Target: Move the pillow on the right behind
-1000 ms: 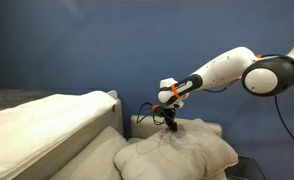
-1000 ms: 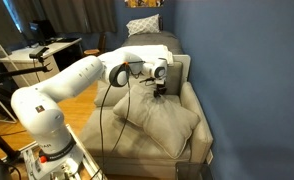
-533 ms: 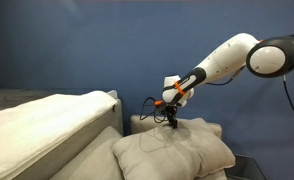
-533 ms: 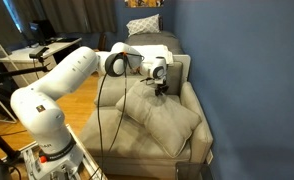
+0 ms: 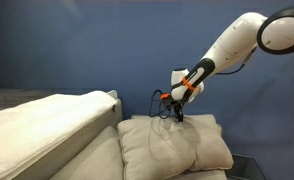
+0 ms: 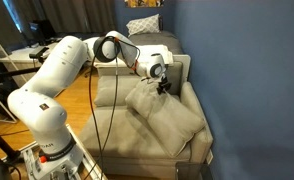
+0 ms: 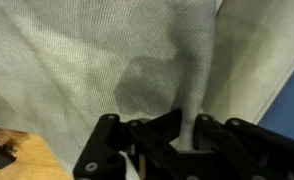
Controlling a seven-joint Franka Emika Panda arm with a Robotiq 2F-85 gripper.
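The pillow is sloping, so the gripper should next raise its pinched fold toward the sofa's armrest (image 6: 193, 100) beside it, toward the blue wall, to stand the pillow up, and then release it.
The puffy beige pillow (image 5: 172, 150) lies on the sofa seat and shows in both exterior views (image 6: 172, 115). My gripper (image 5: 177, 115) is at the pillow's far top corner, also seen from the side (image 6: 164, 88). In the wrist view the black jaws (image 7: 192, 135) are shut on a pinched fold of the pillow's woven fabric (image 7: 192, 70), which rises in a ridge between the fingers. The pillow stands tilted up toward the sofa's end near the blue wall.
A flatter, longer beige cushion (image 5: 42, 120) lies beside the pillow. The boxy sofa back block (image 6: 179, 68) stands behind the gripper. A blue wall (image 6: 247, 80) runs along the sofa. A desk with equipment (image 6: 37, 55) and wooden floor lie beyond.
My gripper has moved back toward the sofa's end, dragging the pillow's gripped corner with it. The pillow has shifted and lifted that way.
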